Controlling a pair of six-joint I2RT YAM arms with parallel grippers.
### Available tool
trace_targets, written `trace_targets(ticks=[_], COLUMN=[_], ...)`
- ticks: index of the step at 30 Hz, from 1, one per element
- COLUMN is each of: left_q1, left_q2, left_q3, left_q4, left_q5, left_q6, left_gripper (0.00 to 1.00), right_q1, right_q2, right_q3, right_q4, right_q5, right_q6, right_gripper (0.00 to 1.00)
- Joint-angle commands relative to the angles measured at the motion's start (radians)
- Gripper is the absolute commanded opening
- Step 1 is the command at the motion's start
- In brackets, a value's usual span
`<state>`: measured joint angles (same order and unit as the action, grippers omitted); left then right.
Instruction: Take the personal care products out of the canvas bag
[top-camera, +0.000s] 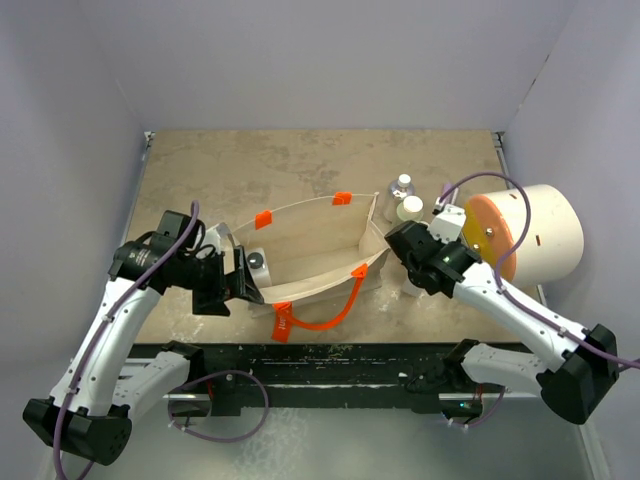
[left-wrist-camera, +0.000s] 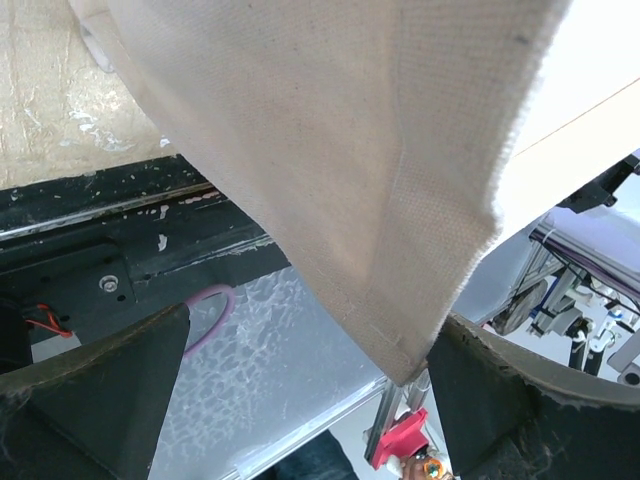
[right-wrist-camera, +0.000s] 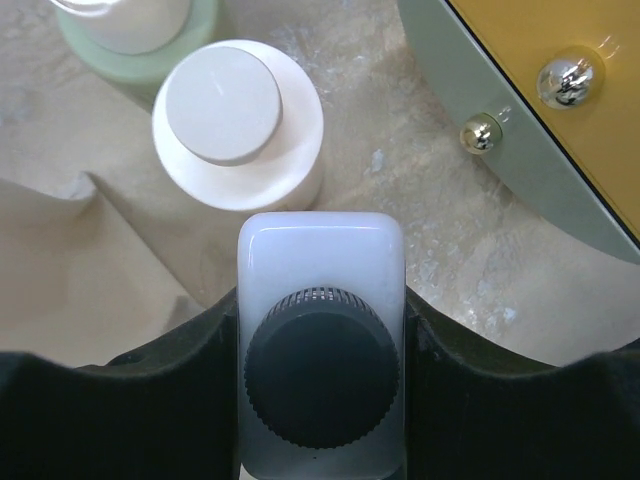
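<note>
My right gripper stays low over the tabletop beside the bag and opens next to release the white bottle, since the bottle is upright outside the canvas (left-wrist-camera: 330, 150).
The canvas bag (top-camera: 320, 255) stands open mid-table, with orange handles. A white bottle with a dark grey cap (top-camera: 258, 265) is inside at its left end. My left gripper (top-camera: 240, 285) is at the bag's left end; in the left wrist view its jaws (left-wrist-camera: 315, 320) are wide apart with a fold of canvas (left-wrist-camera: 330, 150) hanging between them. My right gripper (top-camera: 418, 272) is just right of the bag, shut on a white bottle with a dark cap (right-wrist-camera: 320, 350). A clear white-capped bottle (top-camera: 403, 187) and a beige cream-capped one (top-camera: 410, 208) stand beyond it.
A big cream cylinder with an orange-yellow face (top-camera: 525, 232) lies at the right, close to my right arm; its rim shows in the right wrist view (right-wrist-camera: 540, 110). Two pale bottles (right-wrist-camera: 235, 120) (right-wrist-camera: 135, 35) stand just ahead of the held one. Grey walls enclose the table.
</note>
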<state>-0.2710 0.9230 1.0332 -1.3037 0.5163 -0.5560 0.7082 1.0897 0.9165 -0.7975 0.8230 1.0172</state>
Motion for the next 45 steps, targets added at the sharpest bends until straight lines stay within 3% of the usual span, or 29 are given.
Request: trace_targets(ticks=[1,10,12,14,18,22,30,33,36,41,45], left_q1=[-0.003,-0.004,-0.004,-0.002,-0.002,-0.003,-0.002,-0.003,-0.003,-0.003,-0.003], left_q2=[-0.002,-0.012,-0.017,-0.022,-0.042,-0.059,-0.081,-0.088,-0.086,-0.088,-0.094], left_q3=[0.052,0.096,0.096,0.097,0.109,0.103,0.093,0.093,0.097,0.097,0.091], left_q4=[-0.001,-0.045,-0.051,-0.055,-0.069,-0.071,-0.061,-0.056,-0.054,-0.057,-0.07], left_q5=[-0.031,-0.084,-0.092,-0.101,-0.139,-0.156,-0.153,-0.146,-0.138,-0.137,-0.146], left_q6=[0.0,-0.013,-0.021,-0.03,-0.05,-0.059,-0.081,-0.092,-0.097,-0.085,-0.073], left_gripper=[1.0,1.0,1.0,1.0,1.0,1.0,0.99,0.99,0.98,0.95,0.93], right_q1=[-0.008,-0.019,-0.019,-0.019,-0.019,-0.019,-0.019,-0.019,-0.018,-0.006,0.183], right_q2=[-0.008,-0.038,-0.036,-0.036,-0.049,-0.085,-0.172,-0.186,-0.174,-0.03,0.104], right_q3=[-0.02,-0.129,-0.133,-0.134,-0.118,-0.067,0.111,0.187,0.257,0.384,0.482], right_q4=[0.149,0.276,0.262,0.243,0.199,0.127,0.037,0.167,0.317,0.372,0.39], right_q5=[0.13,0.123,0.124,0.12,0.097,0.075,0.031,-0.05,-0.25,-0.487,-0.487], right_q6=[-0.037,-0.076,-0.063,-0.052,-0.051,-0.068,-0.24,-0.435,-0.609,-0.652,-0.64], right_gripper=[0.0,0.0,0.13,0.38,0.74,1.0,1.0,1.0,1.0,1.0,1.0])
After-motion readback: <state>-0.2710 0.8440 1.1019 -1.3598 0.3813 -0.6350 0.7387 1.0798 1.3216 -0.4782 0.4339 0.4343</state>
